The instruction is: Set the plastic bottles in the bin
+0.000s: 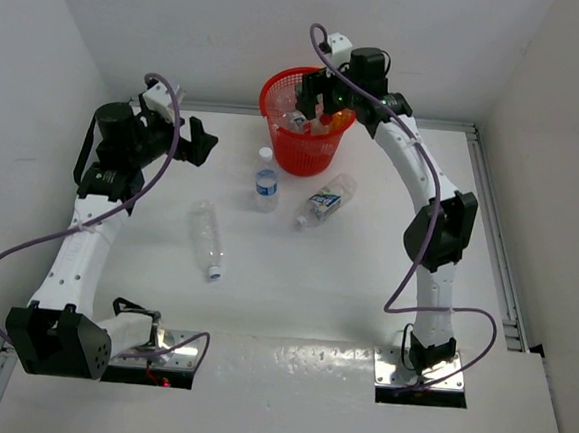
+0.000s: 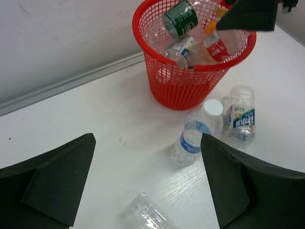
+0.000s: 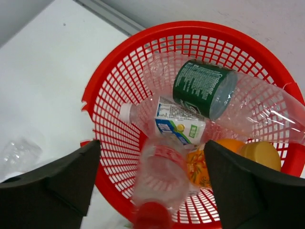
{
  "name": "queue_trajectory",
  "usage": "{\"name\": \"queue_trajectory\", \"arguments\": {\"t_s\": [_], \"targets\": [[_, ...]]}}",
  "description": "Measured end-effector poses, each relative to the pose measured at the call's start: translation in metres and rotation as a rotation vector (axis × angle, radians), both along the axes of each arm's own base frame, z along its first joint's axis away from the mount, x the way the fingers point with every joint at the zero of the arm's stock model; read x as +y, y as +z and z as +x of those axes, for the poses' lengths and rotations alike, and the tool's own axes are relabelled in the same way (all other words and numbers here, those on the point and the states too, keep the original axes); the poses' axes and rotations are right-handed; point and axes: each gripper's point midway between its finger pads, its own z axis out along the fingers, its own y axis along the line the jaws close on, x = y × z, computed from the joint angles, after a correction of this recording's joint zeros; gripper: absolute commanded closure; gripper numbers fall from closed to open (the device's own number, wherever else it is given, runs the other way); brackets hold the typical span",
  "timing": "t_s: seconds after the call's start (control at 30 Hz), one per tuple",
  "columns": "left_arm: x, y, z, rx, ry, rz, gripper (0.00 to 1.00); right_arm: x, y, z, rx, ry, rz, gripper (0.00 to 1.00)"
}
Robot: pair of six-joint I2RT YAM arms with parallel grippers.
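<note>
The upright bottle is below my left gripper and to its right in the top view, so my gripper should move across next, lower over the bottle's top with the cap and close.
The red mesh bin (image 1: 273, 125) stands at the back of the table. My right gripper (image 1: 319, 96) hangs over the bin (image 3: 109, 76), open. A blurred red-capped bottle (image 3: 162, 176) is between its fingers, touching neither. Inside lie a green-labelled bottle (image 3: 202, 88), a blue-and-white labelled bottle (image 3: 176, 124) and an orange bottle (image 3: 248, 152). On the table, a capped bottle (image 1: 265, 185) stands upright, a labelled one (image 1: 325, 201) lies beside it, and a clear one (image 1: 206, 238) lies nearer. My left gripper (image 1: 197, 141) is open and empty above the table, left of the bin (image 2: 181, 86).
White walls close in the table at the back and both sides, with a metal rail along the back and right edges. In the left wrist view, the upright bottle (image 2: 195, 136), the lying labelled bottle (image 2: 240, 119) and the clear bottle (image 2: 145, 214) are below the fingers.
</note>
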Motion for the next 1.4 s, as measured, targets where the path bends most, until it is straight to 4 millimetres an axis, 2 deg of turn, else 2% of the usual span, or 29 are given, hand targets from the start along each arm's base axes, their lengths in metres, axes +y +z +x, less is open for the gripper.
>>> {"name": "queue_trajectory", "arguments": {"t_s": [0.17, 0.27, 0.33, 0.4, 0.53, 0.63, 0.7, 0.8, 0.97, 1.07, 1.1, 1.17, 1.2, 1.33, 1.4], "targets": [[-0.008, -0.025, -0.018, 0.031, -0.091, 0.039, 0.00, -0.007, 0.011, 0.001, 0.015, -0.037, 0.046, 0.07], [-0.024, -0.038, -0.026, 0.060, -0.181, 0.035, 0.00, -0.016, 0.030, -0.004, 0.014, -0.064, 0.085, 0.07], [-0.037, -0.044, -0.026, 0.073, -0.233, 0.028, 0.00, -0.027, 0.055, -0.011, -0.009, -0.084, 0.118, 0.07], [-0.053, -0.050, -0.022, 0.083, -0.276, 0.021, 0.00, -0.041, 0.081, -0.025, -0.032, -0.101, 0.144, 0.07], [-0.083, -0.070, -0.006, 0.115, -0.333, 0.008, 0.00, -0.082, 0.137, -0.068, -0.104, -0.136, 0.186, 0.07], [-0.095, -0.094, 0.012, 0.173, -0.346, 0.001, 0.00, -0.108, 0.158, -0.094, -0.140, -0.166, 0.195, 0.07], [-0.101, -0.110, 0.024, 0.210, -0.339, -0.003, 0.00, -0.124, 0.158, -0.106, -0.136, -0.189, 0.190, 0.07], [-0.109, -0.127, 0.035, 0.240, -0.336, 0.000, 0.00, -0.135, 0.139, -0.116, -0.084, -0.209, 0.175, 0.07], [-0.134, -0.134, 0.049, 0.227, -0.359, 0.006, 0.00, -0.142, 0.097, -0.120, 0.030, -0.225, 0.141, 0.07], [-0.143, -0.138, 0.055, 0.221, -0.368, 0.001, 0.02, -0.144, 0.084, -0.123, 0.068, -0.228, 0.125, 0.07], [-0.145, -0.141, 0.056, 0.224, -0.368, 0.000, 0.05, -0.144, 0.082, -0.124, 0.075, -0.227, 0.121, 0.08], [-0.146, -0.148, 0.058, 0.240, -0.365, -0.001, 0.24, -0.145, 0.079, -0.125, 0.081, -0.225, 0.115, 0.08], [-0.146, -0.152, 0.059, 0.244, -0.362, 0.005, 0.40, -0.145, 0.079, -0.125, 0.080, -0.225, 0.113, 0.08], [-0.140, -0.145, 0.064, 0.234, -0.342, 0.004, 0.60, -0.146, 0.079, -0.124, 0.077, -0.225, 0.110, 0.09], [-0.132, -0.132, 0.065, 0.219, -0.332, 0.007, 0.62, -0.146, 0.076, -0.125, 0.080, -0.225, 0.107, 0.09]]}}
